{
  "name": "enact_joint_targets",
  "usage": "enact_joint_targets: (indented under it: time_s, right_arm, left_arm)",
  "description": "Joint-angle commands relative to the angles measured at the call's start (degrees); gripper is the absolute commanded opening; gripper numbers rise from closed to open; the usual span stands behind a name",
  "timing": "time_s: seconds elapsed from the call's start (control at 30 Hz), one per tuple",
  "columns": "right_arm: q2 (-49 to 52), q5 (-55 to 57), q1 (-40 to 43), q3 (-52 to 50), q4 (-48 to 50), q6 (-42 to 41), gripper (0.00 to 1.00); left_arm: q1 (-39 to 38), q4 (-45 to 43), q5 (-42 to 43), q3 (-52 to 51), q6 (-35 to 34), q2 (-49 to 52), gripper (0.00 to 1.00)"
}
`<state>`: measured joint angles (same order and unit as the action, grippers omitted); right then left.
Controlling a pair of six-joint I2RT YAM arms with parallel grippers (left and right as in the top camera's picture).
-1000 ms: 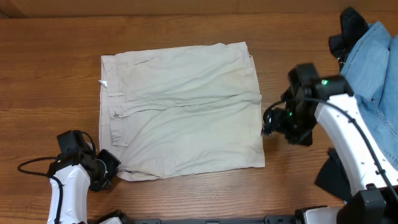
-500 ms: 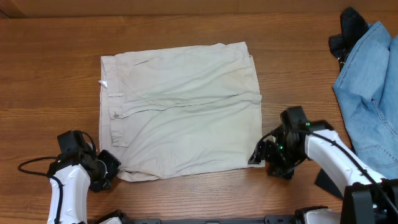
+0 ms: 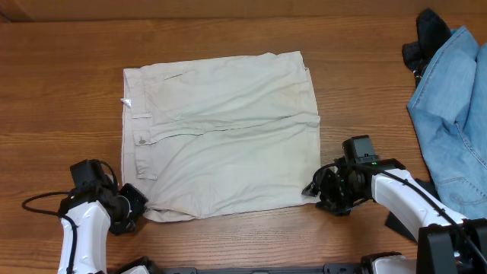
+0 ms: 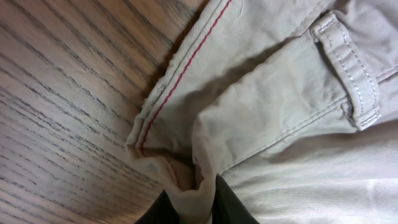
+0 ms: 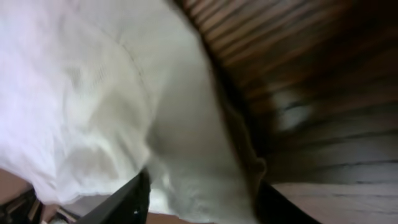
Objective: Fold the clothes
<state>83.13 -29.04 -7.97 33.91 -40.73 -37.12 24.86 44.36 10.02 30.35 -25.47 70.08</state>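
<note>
The trousers are still lying flat, so I should lift the pinched corner of the waistband with my left gripper, move it outward, lower it by the white label [image 3: 127, 102] and let it go.
The pale beige trousers [image 3: 221, 137] lie flat in a rough rectangle at the table's middle, waistband and small white label to the left. My left gripper [image 3: 131, 207] is at their front left corner. In the left wrist view it [image 4: 199, 202] is shut on a pinch of the waistband cloth [image 4: 280, 112]. My right gripper [image 3: 314, 190] is at the front right corner. In the right wrist view its fingers [image 5: 202, 199] are about half open and closing with the trouser cloth [image 5: 93, 93] between them.
A light blue denim garment [image 3: 456, 106] lies at the right edge, with a black garment [image 3: 428, 34] behind it. Another dark object [image 3: 403, 217] lies at the front right. A black cable [image 3: 38, 202] loops beside the left arm.
My right arm has moved from the trousers' right edge toward the front, and its gripper now sits at the front right corner. The left arm and the trousers have not moved.
</note>
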Motion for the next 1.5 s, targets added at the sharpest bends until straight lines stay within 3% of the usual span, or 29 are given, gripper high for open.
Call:
enact_joint_targets:
  time_s: [0.0, 0.07, 0.17, 0.23, 0.43, 0.67, 0.87, 1.2, 1.47]
  right_arm:
    - [-0.5, 2.2, -0.1, -0.9, 0.4, -2.6, 0.43]
    - [-0.5, 2.4, -0.1, -0.9, 0.4, -2.6, 0.38]
    - [-0.5, 2.4, -0.1, -0.8, 0.4, -2.6, 0.26]
    - [-0.6, 2.4, -0.1, -0.8, 0.4, -2.6, 0.17]
    - [-4.3, 5.3, 0.3, 2.6, -3.6, -0.5, 0.08]
    - [-15.9, 16.2, 0.3, 12.7, -16.1, -0.4, 0.05]
    - [-23.3, 20.3, 0.3, 19.2, -21.3, -0.4, 0.05]
    - [-26.4, 26.5, 0.3, 26.0, -29.6, -0.4, 0.05]
    - [-23.5, 31.5, 0.3, 35.7, -29.9, 4.6, 0.06]
  left_arm:
    - [0.3, 0.2, -1.0, -0.3, 0.9, 0.3, 0.17]
    - [0.3, 0.2, -1.0, -0.3, 0.9, 0.3, 0.17]
    - [0.3, 0.3, -0.6, -0.3, 1.0, 0.3, 0.04]
    - [0.3, 0.2, 2.4, -0.2, 3.8, 0.2, 0.04]
    - [0.3, 4.6, 6.8, 3.6, 9.9, -0.8, 0.04]
    - [0.3, 13.8, 6.5, 11.5, 12.3, -6.4, 0.04]
    - [0.3, 20.3, 8.7, 16.0, 12.3, -10.5, 0.04]
    - [0.3, 33.2, 12.1, 26.3, 16.7, -16.2, 0.04]
    - [0.3, 38.8, 9.3, 32.1, 13.3, -20.8, 0.04]
